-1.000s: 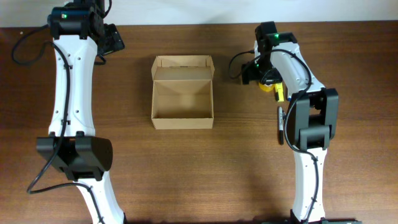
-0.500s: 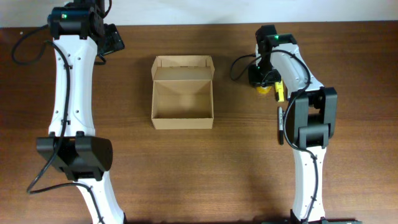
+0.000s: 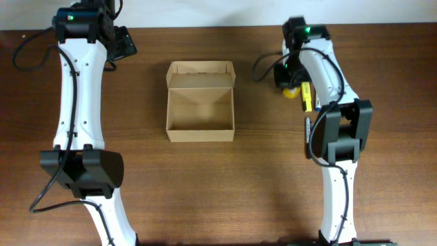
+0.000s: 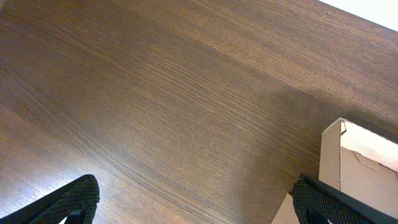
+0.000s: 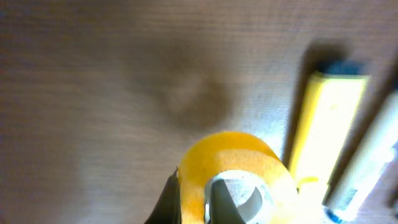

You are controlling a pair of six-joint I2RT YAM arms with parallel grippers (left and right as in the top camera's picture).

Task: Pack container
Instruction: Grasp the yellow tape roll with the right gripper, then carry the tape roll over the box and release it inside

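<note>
My right gripper raises the tape roll point(image 3: 290, 93) next, carries it left in the overhead view over the container's empty bottom, lowers it and releases it.
The container point(image 3: 201, 109), a tan cardboard box with its flap lid folded back, stands empty at the table's middle; its corner point(image 4: 354, 162) shows in the left wrist view. To its right, my right gripper point(image 3: 287, 83) is shut on a yellow tape roll point(image 3: 290, 93). In the right wrist view one finger is inside the roll point(image 5: 239, 171) and the other outside its wall, the right gripper point(image 5: 196, 202) pinching that wall. My left gripper point(image 3: 123, 42) hovers at the far left, and in its wrist view the left gripper point(image 4: 199, 211) is open over bare wood.
A yellow marker point(image 3: 306, 97) lies just right of the tape roll; the yellow marker point(image 5: 326, 121) has a white pen point(image 5: 367, 162) beside it. The right arm's base stands at the table's near edge, far from these items.
My right gripper's jaws closed on the tape roll's wall, and the arm shifted slightly toward the table's far edge. The left arm and the container stayed still.
</note>
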